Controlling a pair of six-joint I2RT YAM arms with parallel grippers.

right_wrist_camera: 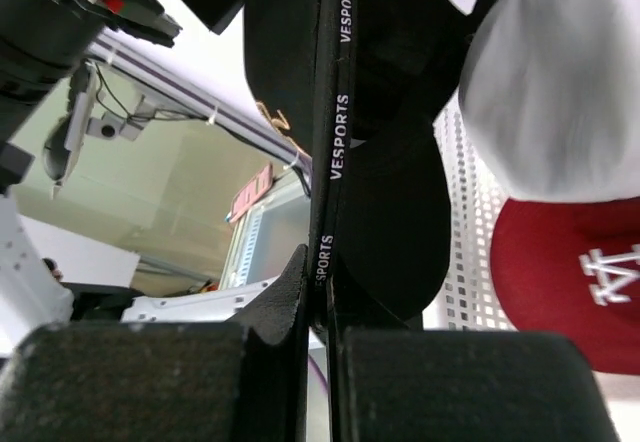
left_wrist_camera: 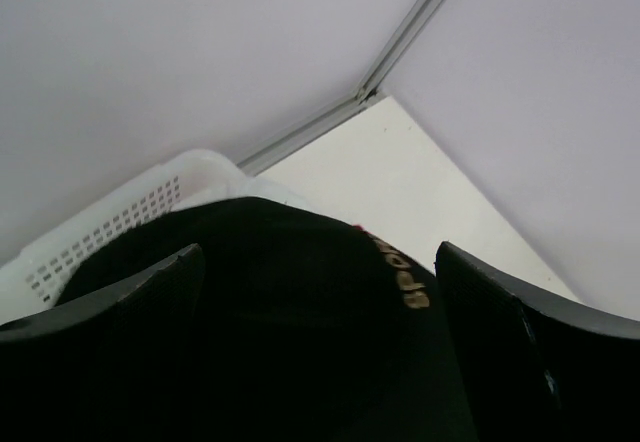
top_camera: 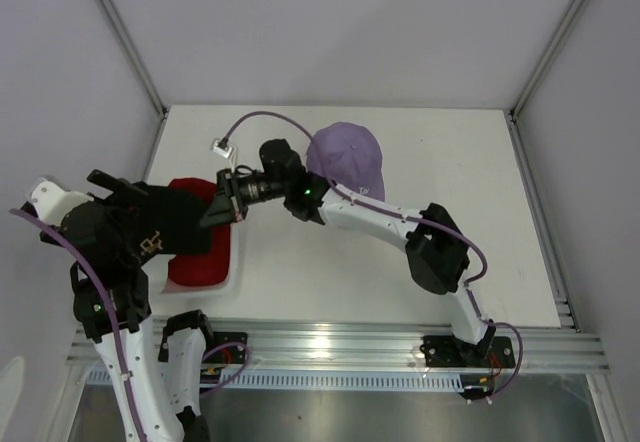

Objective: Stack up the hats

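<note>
The lavender cap's uncovered top is to my right gripper's right in the top view, so I need to carry the black cap (top_camera: 168, 218) there, lower it on and release.
A black cap (top_camera: 168, 218) with gold lettering hangs over the white mesh basket (top_camera: 233, 262) at the left. My right gripper (top_camera: 222, 205) is shut on its edge. In the right wrist view the fingers (right_wrist_camera: 290, 292) pinch the cap's black band (right_wrist_camera: 338, 132), printed VESPORTS. My left gripper (left_wrist_camera: 315, 262) is open, and the cap's crown (left_wrist_camera: 280, 302) fills the space between its fingers. A red cap (top_camera: 197, 262) with a white logo (right_wrist_camera: 610, 272) lies in the basket, with a white cap (right_wrist_camera: 555, 82) beside it. The lavender cap (top_camera: 347, 157) sits on the table at the back middle.
The basket's mesh wall (right_wrist_camera: 462, 262) stands close behind the pinched band. A small white connector on a purple cable (top_camera: 222, 146) sits on my right arm's wrist. White walls enclose the table on three sides, and an aluminium rail (top_camera: 340, 342) runs along the near edge.
</note>
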